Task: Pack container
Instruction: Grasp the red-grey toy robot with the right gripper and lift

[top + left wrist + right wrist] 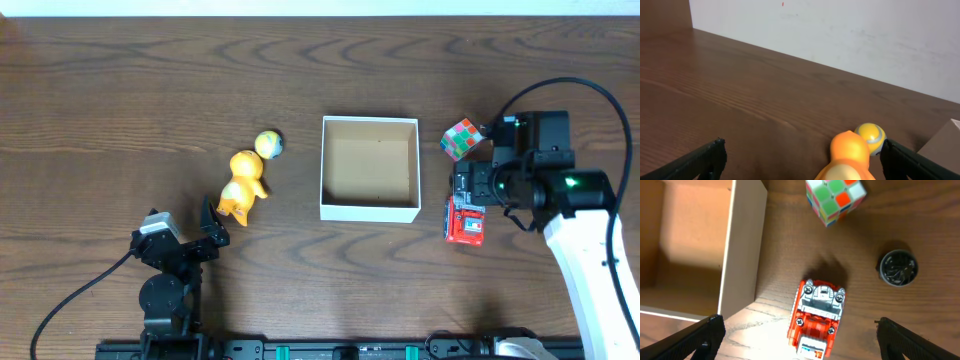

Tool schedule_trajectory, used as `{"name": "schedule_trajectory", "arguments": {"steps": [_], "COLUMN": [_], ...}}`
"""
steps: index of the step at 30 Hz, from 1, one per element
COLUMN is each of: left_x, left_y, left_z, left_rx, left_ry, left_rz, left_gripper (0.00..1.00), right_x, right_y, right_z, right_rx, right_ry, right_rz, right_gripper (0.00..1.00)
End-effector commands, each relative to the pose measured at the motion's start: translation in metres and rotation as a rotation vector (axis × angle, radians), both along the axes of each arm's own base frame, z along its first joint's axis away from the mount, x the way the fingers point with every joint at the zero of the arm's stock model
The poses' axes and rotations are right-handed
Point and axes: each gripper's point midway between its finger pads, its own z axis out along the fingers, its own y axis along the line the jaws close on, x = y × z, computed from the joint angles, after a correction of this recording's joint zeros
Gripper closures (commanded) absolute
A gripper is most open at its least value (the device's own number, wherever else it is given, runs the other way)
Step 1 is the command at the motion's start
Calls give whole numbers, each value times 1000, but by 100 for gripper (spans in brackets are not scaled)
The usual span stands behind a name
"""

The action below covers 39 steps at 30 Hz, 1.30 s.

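The red truck is lengthwise between my open fingers, and both of its long sides are clear, so my right gripper will move down over the red toy truck's body (465, 222) (816, 317).
The container (368, 211), a square white-walled box with a brown floor, stands mid-table and holds nothing; its wall shows in the right wrist view (742, 245). My right gripper (468, 196) is open and hangs over a red toy truck (465, 225) just right of the box; in the right wrist view the truck (817, 315) lies between the open fingers (799, 325). A Rubik's cube (461, 139) (835, 197) lies beyond it. My left gripper (212, 226) (802, 150) is open just short of an orange animal toy (243, 187) (847, 157), with a yellow-blue ball (268, 144) (871, 137) behind.
A small black round object (896, 268) lies on the table right of the truck. A corner of the box (945, 142) shows at the right edge of the left wrist view. A white wall (840, 35) bounds the table's far side.
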Motion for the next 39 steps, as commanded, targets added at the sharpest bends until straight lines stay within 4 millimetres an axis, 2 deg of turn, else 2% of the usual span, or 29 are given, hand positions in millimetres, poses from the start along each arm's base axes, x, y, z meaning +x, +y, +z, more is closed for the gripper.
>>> {"name": "schedule_trajectory", "arguments": {"steps": [1,8,17,22,25,29,30,32,34,35,39], "left_x": [-2,-2,-2,-2,-2,-2,-2,-2,-2,-2,-2], "left_y": [3,3,3,3,3,3,3,3,3,3,3], "left_z": [-19,-19,-19,-19,-19,-19,-19,-19,-19,-19,-19], "left_rx": [15,15,15,15,15,15,15,15,15,15,15], "left_ry": [61,61,61,61,61,61,61,61,61,61,61], "left_rz": [11,11,11,11,11,11,11,11,11,11,11], "left_gripper": [2,2,2,2,2,2,2,2,2,2,2], "right_x": [-1,-11,-10,-21,-28,-31,-31,-32,-35,-36,-42], "right_y": [-5,-9,-15,-22,-23,-23,-23,-23,-23,-23,-23], "right_z": [-13,-54,-94,-118,-128,-130,-130,-131,-131,-132,-133], "right_rx": [-14,-26,-33,-69,-72,-73,-73,-72,-74,-74,-76], "right_ry": [42,119,103,136,165,176,176,178,189,195,219], "right_rz": [-23,-49,-92,-106,-110,-109,-109,-109,-108,-108,-108], "right_gripper": [1,1,1,1,1,1,4,16,34,37,38]}}
